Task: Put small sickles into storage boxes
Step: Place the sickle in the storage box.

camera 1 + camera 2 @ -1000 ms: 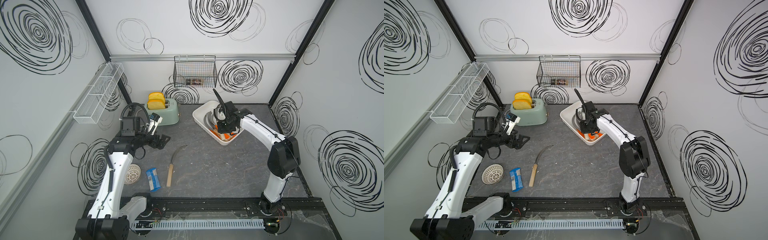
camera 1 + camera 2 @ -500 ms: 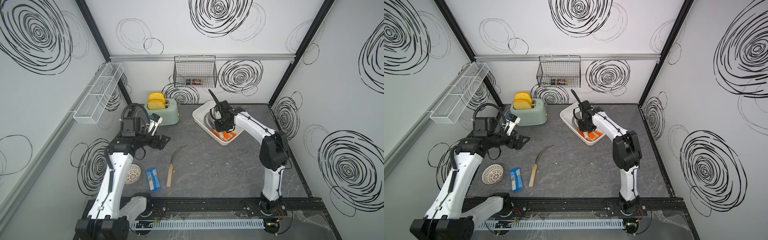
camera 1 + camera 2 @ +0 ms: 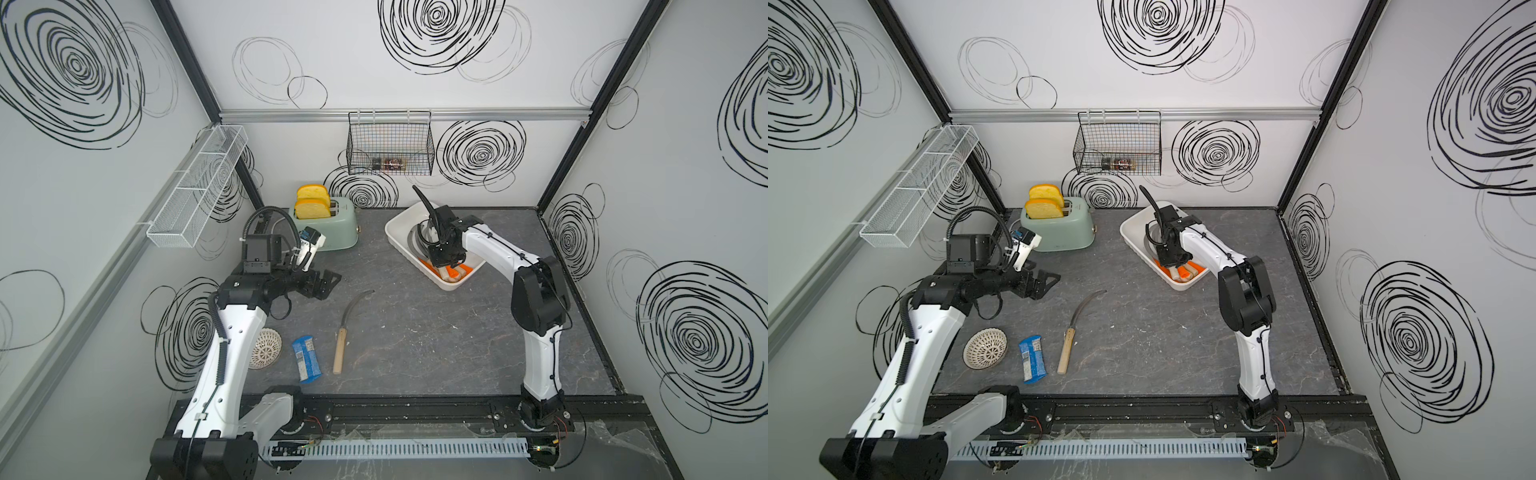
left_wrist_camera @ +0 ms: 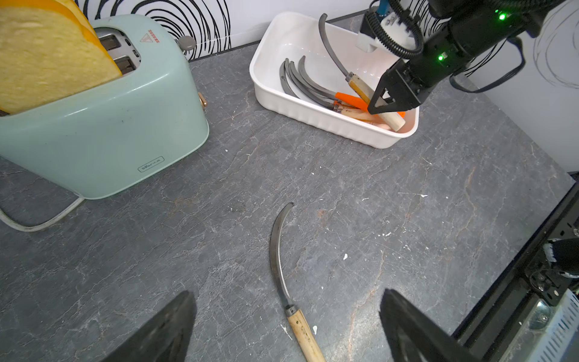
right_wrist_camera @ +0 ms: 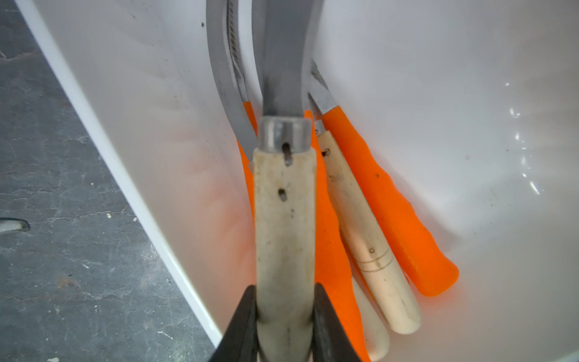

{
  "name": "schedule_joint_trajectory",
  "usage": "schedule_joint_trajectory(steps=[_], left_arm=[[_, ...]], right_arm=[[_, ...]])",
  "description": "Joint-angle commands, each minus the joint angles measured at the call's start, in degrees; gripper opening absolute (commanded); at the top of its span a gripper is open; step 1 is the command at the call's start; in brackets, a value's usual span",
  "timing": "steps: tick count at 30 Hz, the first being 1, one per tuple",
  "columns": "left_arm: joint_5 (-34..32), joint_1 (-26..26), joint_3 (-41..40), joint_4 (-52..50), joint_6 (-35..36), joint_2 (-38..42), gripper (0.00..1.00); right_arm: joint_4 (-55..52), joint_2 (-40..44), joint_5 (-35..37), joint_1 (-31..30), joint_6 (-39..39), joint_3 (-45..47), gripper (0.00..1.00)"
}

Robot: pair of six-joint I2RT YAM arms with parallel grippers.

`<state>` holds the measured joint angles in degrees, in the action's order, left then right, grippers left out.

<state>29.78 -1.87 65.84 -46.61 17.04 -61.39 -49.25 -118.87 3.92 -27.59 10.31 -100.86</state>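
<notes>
I need to move my right gripper down toward the sickle handles along the tub's near long side and let go of the pale wooden sickle handle, because it still hangs above the others.
The storage box, a white tub (image 3: pixel 398 235) (image 3: pixel 1130 235), stands at the back of the table. My right gripper (image 5: pixel 284 313) (image 3: pixel 446 262) is shut on the pale wooden handle of a small sickle (image 5: pixel 283 219). It holds the handle low inside the tub, and the grey blade (image 3: pixel 424 199) (image 4: pixel 332 53) sticks up above the rim. Several more sickles (image 5: pixel 385 203) (image 4: pixel 313 84), with orange and wooden handles, lie in the tub. One wooden-handled sickle (image 3: pixel 345 328) (image 4: pixel 277 260) lies on the table. My left gripper (image 3: pixel 328 284) (image 4: pixel 287 292) hovers open above it and holds nothing.
A mint toaster (image 3: pixel 328 228) with bread stands left of the tub. A blue packet (image 3: pixel 306 359) and a white mesh strainer (image 3: pixel 266 349) lie near the front left. A black wire basket (image 3: pixel 390 149) and a white mesh rack (image 3: pixel 195 191) hang on the walls.
The right arm's elbow has folded in toward the tub, and the held sickle has shifted slightly left inside it. The left arm and the loose sickle have not moved.
</notes>
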Motion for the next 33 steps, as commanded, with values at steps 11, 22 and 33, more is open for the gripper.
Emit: schedule_joint_trajectory(steps=[11, 22, 33], left_arm=[[0.3, 0.5, -0.4, 1.3, -0.3, -0.1, 0.96], [0.2, 0.6, -0.3, 1.4, -0.4, -0.2, 0.96], [0.0, 0.7, 0.0, 1.4, -0.4, -0.1, 0.96]], right_arm=[[-2.9, -4.0, 6.2, -1.2, -4.0, -4.4, 0.00], [-5.4, -5.8, 9.2, -4.0, -5.0, -5.9, 0.02], [-6.8, -6.9, 10.2, -4.5, -4.9, -7.8, 0.14]])
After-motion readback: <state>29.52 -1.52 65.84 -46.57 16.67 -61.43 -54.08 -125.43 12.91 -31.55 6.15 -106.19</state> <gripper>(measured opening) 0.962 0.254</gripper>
